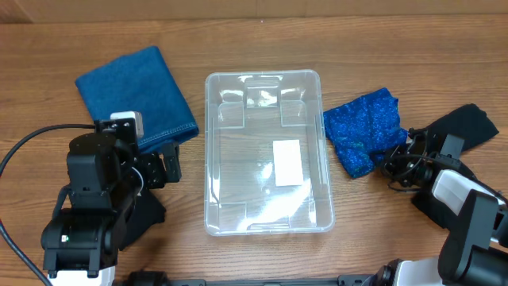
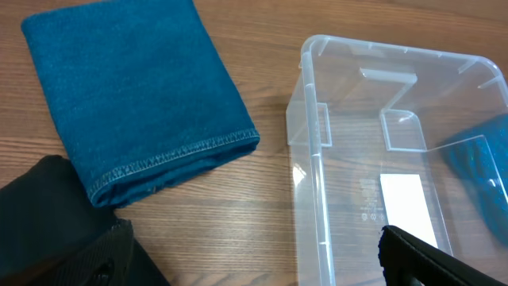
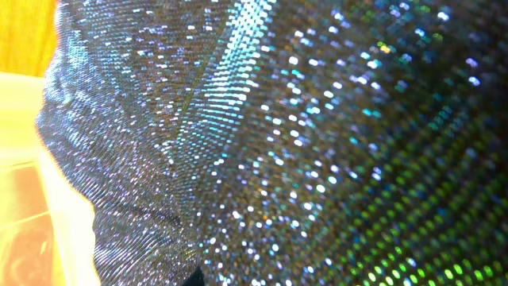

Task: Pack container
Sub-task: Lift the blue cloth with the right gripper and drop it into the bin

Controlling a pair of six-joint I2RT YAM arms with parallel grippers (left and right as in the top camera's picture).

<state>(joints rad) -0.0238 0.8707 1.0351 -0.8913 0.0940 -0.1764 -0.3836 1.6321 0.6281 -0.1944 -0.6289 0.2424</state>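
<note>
The container's empty bottom lies to the left of my right gripper in the overhead view, so I need to lift the cloth over the container's side, lower and release it.
The clear container (image 1: pixel 213 151) sits mid-table with a white label (image 1: pixel 286 162) on its base and nothing else inside; it also shows in the left wrist view (image 2: pixel 317 159). My left gripper (image 1: pixel 163 168) is open and empty just left of the container; in its wrist view (image 2: pixel 258 270) the fingers straddle bare wood and the container's near wall. My right gripper (image 1: pixel 390 163) is at the right edge of a crumpled sparkly blue cloth (image 1: pixel 361 127). That cloth (image 3: pixel 302 135) fills the right wrist view and hides the fingers.
A folded blue towel (image 1: pixel 139 91) lies at the back left, also seen in the left wrist view (image 2: pixel 135 103). A black cloth (image 1: pixel 468 125) lies at the far right behind my right arm. A black cable (image 1: pixel 24 147) runs along the left edge.
</note>
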